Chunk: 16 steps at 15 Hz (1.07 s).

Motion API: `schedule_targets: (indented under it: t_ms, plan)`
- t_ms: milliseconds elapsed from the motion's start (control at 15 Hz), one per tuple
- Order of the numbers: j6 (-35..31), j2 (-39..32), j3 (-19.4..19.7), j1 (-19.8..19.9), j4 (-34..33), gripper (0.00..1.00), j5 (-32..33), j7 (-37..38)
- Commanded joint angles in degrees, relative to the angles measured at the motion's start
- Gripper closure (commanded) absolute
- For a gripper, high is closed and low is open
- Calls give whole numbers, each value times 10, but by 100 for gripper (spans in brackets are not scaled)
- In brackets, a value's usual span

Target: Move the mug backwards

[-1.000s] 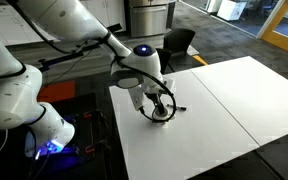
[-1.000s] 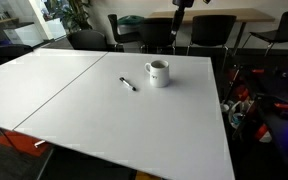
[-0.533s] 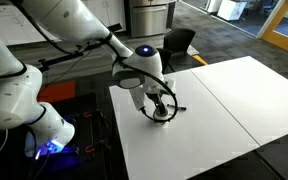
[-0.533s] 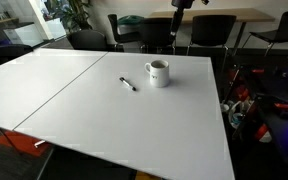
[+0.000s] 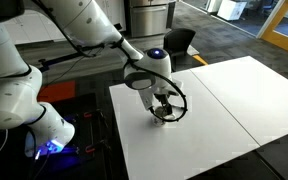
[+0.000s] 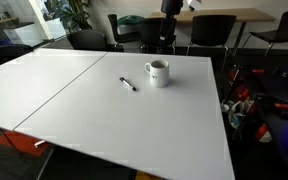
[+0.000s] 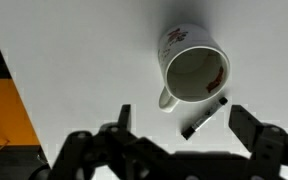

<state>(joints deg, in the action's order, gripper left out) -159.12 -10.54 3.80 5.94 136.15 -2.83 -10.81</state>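
The gripper moves down and outward onto the mug's rim beside the mug's handle next. Its open fingers hang above the mug, short of its rim (image 6: pixel 159 65) (image 7: pixel 171 88).
The cream mug (image 6: pixel 159 73) stands upright on the white table (image 6: pixel 84 110), near its far right part, with its handle to the left. In the wrist view the mug (image 7: pixel 194 70) lies ahead of my gripper (image 7: pixel 184 122), pale inside, with its handle (image 7: pixel 167 98) towards me. A thin black pen (image 7: pixel 204 117) lies between my open fingers (image 7: pixel 124 118) on the table below. My gripper (image 5: pixel 162 105) hangs above the mug and holds nothing. In that exterior view it hides most of the mug. Its tip shows at the top of an exterior view (image 6: pixel 171 8).
The pen (image 6: pixel 129 84) lies just left of the mug. Black chairs (image 6: pixel 209 30) stand behind the table, and another chair (image 5: pixel 179 42) beyond its corner. The table edge and orange floor (image 7: pixel 4 120) are to the left in the wrist view. Cables and the robot base (image 5: pixel 44 130) are beside the table.
The arm has swung so the gripper sits more directly over the mug. The mug and pen have not moved.
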Motion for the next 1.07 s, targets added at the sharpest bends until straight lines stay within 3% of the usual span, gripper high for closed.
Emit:
schedule_targets:
  t_ms: [0,200,600,1000]
  plan:
    - [15,-36,10,-13,-30,0,36,55]
    - [7,-62,13,-18,-33,0,51,84]
    - [-3,-119,-16,8,-60,0,21,44]
    - [0,-159,-20,18,-93,0,26,36]
